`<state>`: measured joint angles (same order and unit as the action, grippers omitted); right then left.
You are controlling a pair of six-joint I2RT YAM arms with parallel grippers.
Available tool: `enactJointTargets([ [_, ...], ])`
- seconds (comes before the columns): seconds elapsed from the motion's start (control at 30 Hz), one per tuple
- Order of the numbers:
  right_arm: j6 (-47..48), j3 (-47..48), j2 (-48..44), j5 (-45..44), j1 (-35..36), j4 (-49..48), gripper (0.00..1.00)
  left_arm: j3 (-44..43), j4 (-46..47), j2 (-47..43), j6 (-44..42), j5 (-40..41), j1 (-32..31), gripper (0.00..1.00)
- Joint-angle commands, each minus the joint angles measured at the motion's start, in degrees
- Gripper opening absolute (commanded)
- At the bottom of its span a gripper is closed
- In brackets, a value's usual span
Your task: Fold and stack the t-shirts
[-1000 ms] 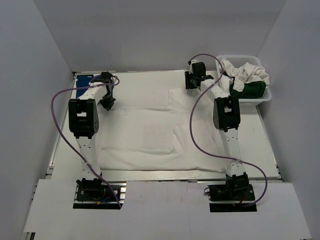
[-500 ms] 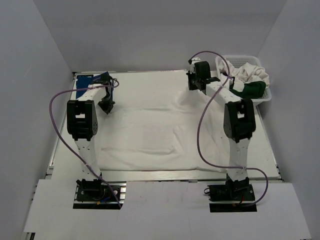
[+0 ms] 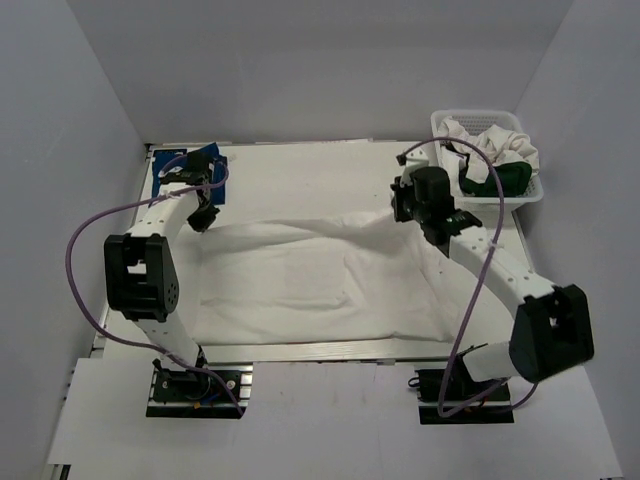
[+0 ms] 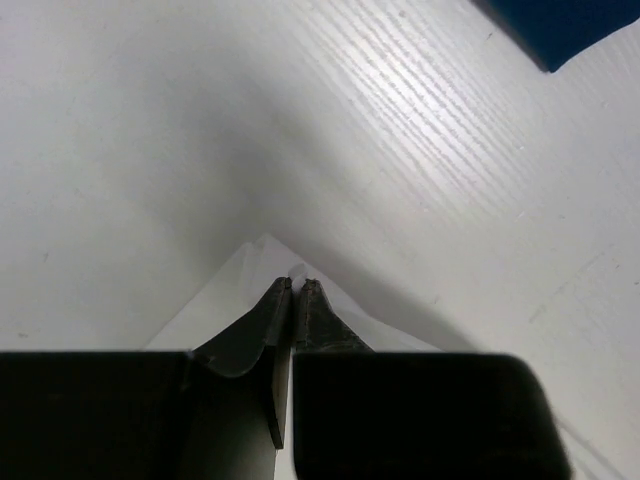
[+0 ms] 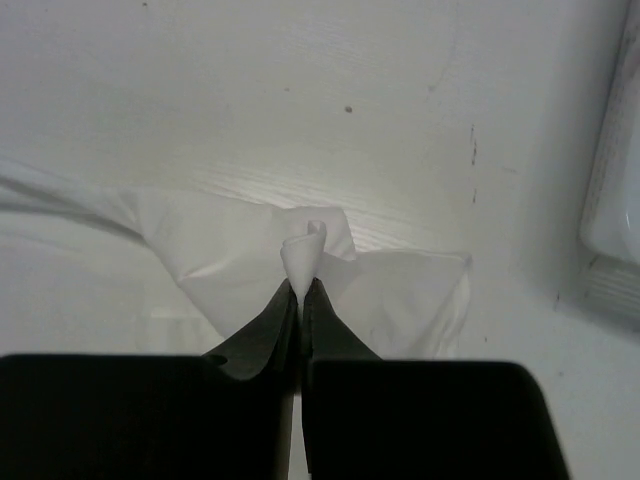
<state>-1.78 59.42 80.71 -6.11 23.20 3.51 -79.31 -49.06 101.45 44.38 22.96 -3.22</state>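
I need to pull my left gripper back and down next, onto the spread t-shirt nearer my base, and let go of the t-shirt's corner, because the t-shirt's far edge is still lifted.
A white t-shirt [image 3: 310, 275] lies spread on the table, its far edge lifted. My left gripper [image 3: 203, 216] is shut on the shirt's far left corner [image 4: 262, 252]; a thin point of cloth shows at the fingertips in the left wrist view. My right gripper [image 3: 403, 205] is shut on the far right corner, a small roll of white cloth [image 5: 308, 245] pinched between the fingers. A royal blue t-shirt [image 3: 190, 160] lies at the table's far left corner and also shows in the left wrist view [image 4: 560, 25]. More white and dark green t-shirts [image 3: 495, 160] fill the basket.
The white lattice basket [image 3: 533, 195] stands at the far right corner; its edge shows in the right wrist view [image 5: 615, 200]. Purple cables loop from both arms. The table's metal front rail [image 3: 320, 350] runs below the shirt.
Both grippers have pulled the shirt's far edge toward the near side. The right arm swung out to the right, its gripper coming well forward; the left arm swung left.
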Motion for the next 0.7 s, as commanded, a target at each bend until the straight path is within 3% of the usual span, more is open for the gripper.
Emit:
enactJointTargets([
  [0.0, -2.52, -4.21, -8.70, -5.30, 0.44, -0.17, 0.00, 2.66, 2.38, -5.46, -0.61, 2.96, -0.03, 0.00],
  [0.33, -7.18, -12.74, -20.75, -6.55, 2.02, 9.04, 0.00, 10.23, 5.20, -11.80, 0.00, 2.18, -0.56, 0.00],
  [0.47, -9.20, -15.72, -25.50, -7.86, 2.55, 12.83, 0.00, 10.75, 1.96, -12.33, 2.90, 3.93, -0.56, 0.00],
  [0.67, -13.06, -17.31, -31.40, -7.00, 3.08, 20.39, 0.00, 19.96, 3.88, -18.38, 5.98, 1.22, -0.56, 0.00],
])
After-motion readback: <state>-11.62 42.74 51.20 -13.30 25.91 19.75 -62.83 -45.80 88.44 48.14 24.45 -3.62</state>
